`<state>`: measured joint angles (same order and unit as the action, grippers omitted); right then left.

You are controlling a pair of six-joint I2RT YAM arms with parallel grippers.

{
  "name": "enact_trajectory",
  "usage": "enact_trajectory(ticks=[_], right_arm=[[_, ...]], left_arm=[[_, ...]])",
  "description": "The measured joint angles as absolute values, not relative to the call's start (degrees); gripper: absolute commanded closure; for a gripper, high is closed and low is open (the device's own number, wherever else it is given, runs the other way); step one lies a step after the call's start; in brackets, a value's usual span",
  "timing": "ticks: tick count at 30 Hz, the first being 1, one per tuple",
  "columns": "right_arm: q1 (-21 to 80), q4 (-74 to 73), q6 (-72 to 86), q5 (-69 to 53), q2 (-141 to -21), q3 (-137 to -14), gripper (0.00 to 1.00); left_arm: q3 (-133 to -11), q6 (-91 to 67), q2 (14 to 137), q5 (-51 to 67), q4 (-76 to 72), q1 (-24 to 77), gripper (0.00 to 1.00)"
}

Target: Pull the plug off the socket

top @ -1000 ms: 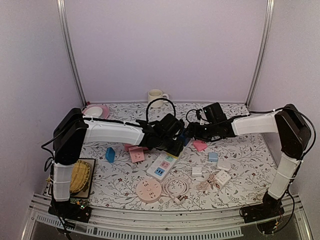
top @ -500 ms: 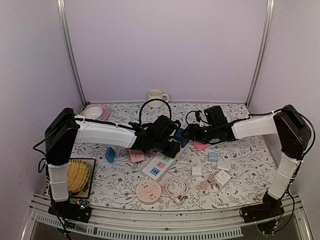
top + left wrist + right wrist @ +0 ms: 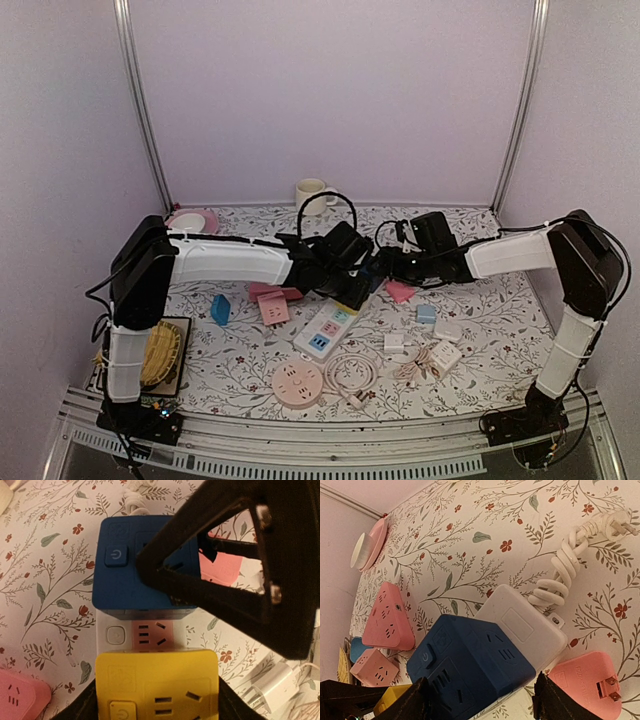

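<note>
My left gripper holds the yellow plug (image 3: 157, 685) and should next lift it across left in the top view to bare tabletop beside the small blue piece, then lower and release it.
A white power strip (image 3: 322, 330) lies mid-table with a blue cube plug (image 3: 365, 276) and a yellow cube plug (image 3: 157, 685) seated on it. My left gripper (image 3: 350, 291) is over the strip, and its fingers press both sides of the yellow plug. A pink socket face (image 3: 150, 632) shows between the two plugs. My right gripper (image 3: 480, 697) is open, one finger on each side of the blue plug (image 3: 470, 665), with a gap on the right side. The strip's white end (image 3: 520, 625) and coiled cord (image 3: 560, 575) lie beyond it.
A pink flat plug (image 3: 590, 680) lies right of the strip. Pink socket blocks (image 3: 272, 308) and a small blue piece (image 3: 220, 309) lie to the left. A round pink socket (image 3: 297, 381), a cable coil (image 3: 352, 372) and white chargers (image 3: 440, 350) lie in front. A cup (image 3: 312, 190) and a pink plate (image 3: 195, 222) stand at the back.
My left arm swung a little left and then back right, and the power strip shifted with it. My right gripper stayed by the blue plug.
</note>
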<state>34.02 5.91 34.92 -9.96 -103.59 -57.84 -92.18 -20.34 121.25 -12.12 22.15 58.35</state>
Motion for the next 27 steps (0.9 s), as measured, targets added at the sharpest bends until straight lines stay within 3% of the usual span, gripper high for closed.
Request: enact_trajectory(ticks=[11,27], right_arm=[[33.9,7.8,34.9,-8.6,-102.9,-56.2,0.28],[34.0,8.0,34.9,-8.9,-102.8,-55.9,0.28]], left_arm=[[-94.5,-22.3,122.5,-8.0,23.4,56.9,0.72],[-92.9,-18.4,122.0,-17.7,21.9,61.3,0.72]])
